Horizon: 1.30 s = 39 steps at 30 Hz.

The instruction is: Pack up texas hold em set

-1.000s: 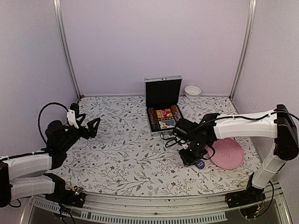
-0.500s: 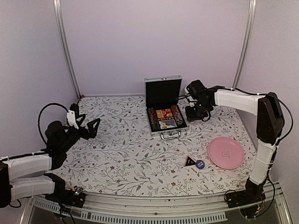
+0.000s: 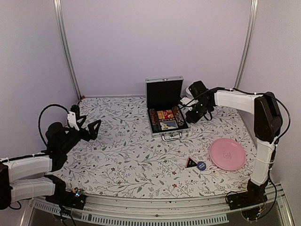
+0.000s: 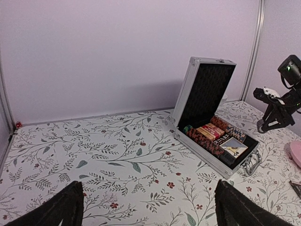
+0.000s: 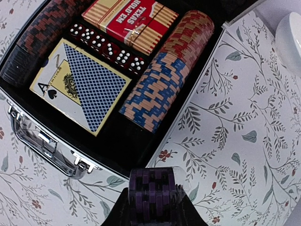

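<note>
The robot will next move its right gripper to the gripper's left in the top view, lower it to the gap by the blue chips (image 3: 184, 125) (image 5: 126, 147), which is empty below, and release.
The silver case (image 3: 163, 93) stands open at the back of the table, lid upright, with chip stacks, dice and card decks inside. In the right wrist view its front wall (image 5: 101, 175) and handle (image 5: 43, 140) lie just ahead of my right gripper (image 5: 153, 205). That gripper is shut on a stack of purple chips (image 5: 153, 193) and hovers at the case's right side (image 3: 192, 116). A black triangle (image 3: 190, 163) and a blue disc (image 3: 201, 165) lie on the cloth near the front. My left gripper (image 3: 91, 128) stands open far to the left, nothing between its fingers (image 4: 66, 212).
A pink plate (image 3: 227, 154) lies at the right front, beside the blue disc. A white bowl (image 5: 291, 37) sits behind the case's right corner, mostly hidden by my right arm from above. Walls close the table at back and sides.
My right arm has swung from the front, beside the triangle and disc, to the back right of the case, carrying the purple chips. The left arm has not moved.
</note>
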### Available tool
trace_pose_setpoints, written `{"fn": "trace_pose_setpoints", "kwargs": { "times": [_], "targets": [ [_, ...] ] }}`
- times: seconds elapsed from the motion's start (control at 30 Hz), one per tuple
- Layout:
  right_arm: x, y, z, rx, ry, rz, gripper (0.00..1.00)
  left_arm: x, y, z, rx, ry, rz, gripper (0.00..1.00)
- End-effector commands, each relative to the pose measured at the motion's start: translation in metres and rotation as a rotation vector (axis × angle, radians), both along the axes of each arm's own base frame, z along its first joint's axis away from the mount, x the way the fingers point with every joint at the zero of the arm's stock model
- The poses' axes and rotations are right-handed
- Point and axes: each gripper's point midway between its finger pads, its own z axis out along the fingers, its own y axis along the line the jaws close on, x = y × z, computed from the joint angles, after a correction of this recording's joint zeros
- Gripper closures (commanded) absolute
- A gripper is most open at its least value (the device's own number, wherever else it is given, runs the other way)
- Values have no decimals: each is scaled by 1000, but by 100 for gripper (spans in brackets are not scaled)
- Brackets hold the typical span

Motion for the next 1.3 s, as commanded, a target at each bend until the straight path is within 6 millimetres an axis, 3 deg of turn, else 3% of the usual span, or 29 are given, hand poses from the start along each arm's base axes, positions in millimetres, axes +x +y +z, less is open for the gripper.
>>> {"fn": "trace_pose_setpoints", "kwargs": {
  "times": [0.0,0.33,0.93,1.07,1.27],
  "targets": [
    [6,3,1,-76,-58,230,92,-2,1,1,-3,-17,-4,3],
    [4,24,-2,-81,-85,480,94,-2,-2,-2,-3,-11,-18,3],
    [16,34,-28,-163,-94,600,93,2,-4,-8,4,4,-25,3],
    [17,33,-30,-170,-92,595,84,3,-4,-9,7,7,-21,3],
    [19,33,-23,-169,-104,581,59,4,-5,-9,7,11,-27,3]
  ]
}}
